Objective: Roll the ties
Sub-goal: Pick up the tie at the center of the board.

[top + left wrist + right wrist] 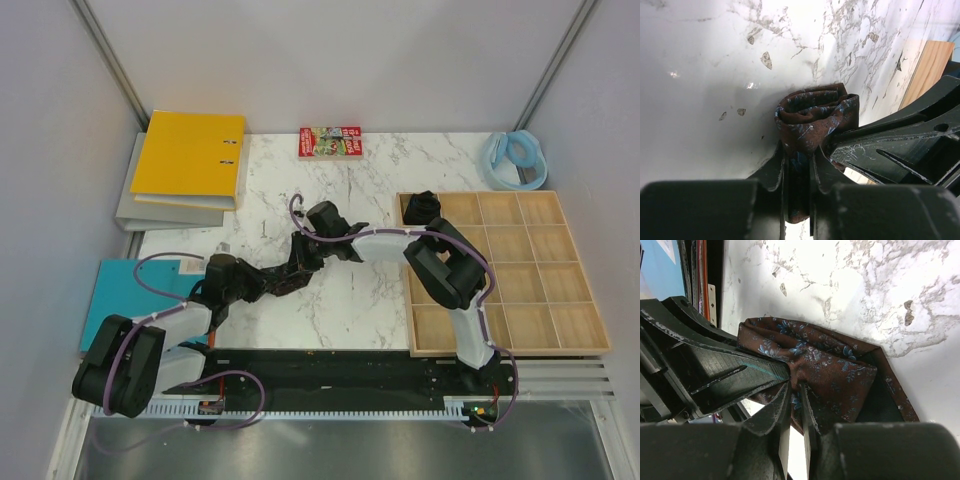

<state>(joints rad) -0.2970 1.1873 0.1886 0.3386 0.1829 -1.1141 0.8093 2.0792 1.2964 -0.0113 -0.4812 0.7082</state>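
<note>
Next, I lift my left gripper across to the tray section beside the dark coil (423,206), then lower and release, as that section lies just below the coil in the top view.
A dark brown tie with small blue flowers (815,117) is partly rolled into a coil just above the marble table, between my two grippers. In the top view it is a small dark bundle (284,271). My left gripper (798,159) is shut on one end of the coil. My right gripper (796,390) is shut on the tie's folded fabric (840,371) from the opposite side. The grippers nearly touch each other (268,282) (300,256). A second tie, a dark coil (423,206), sits in the far left compartment of the wooden tray (575,345).
A yellow binder (190,155) lies on a grey one at the far left. A book (329,141) lies at the far edge. A pale blue looped band (515,160) lies at the far right. A blue folder (120,285) lies near the left arm.
</note>
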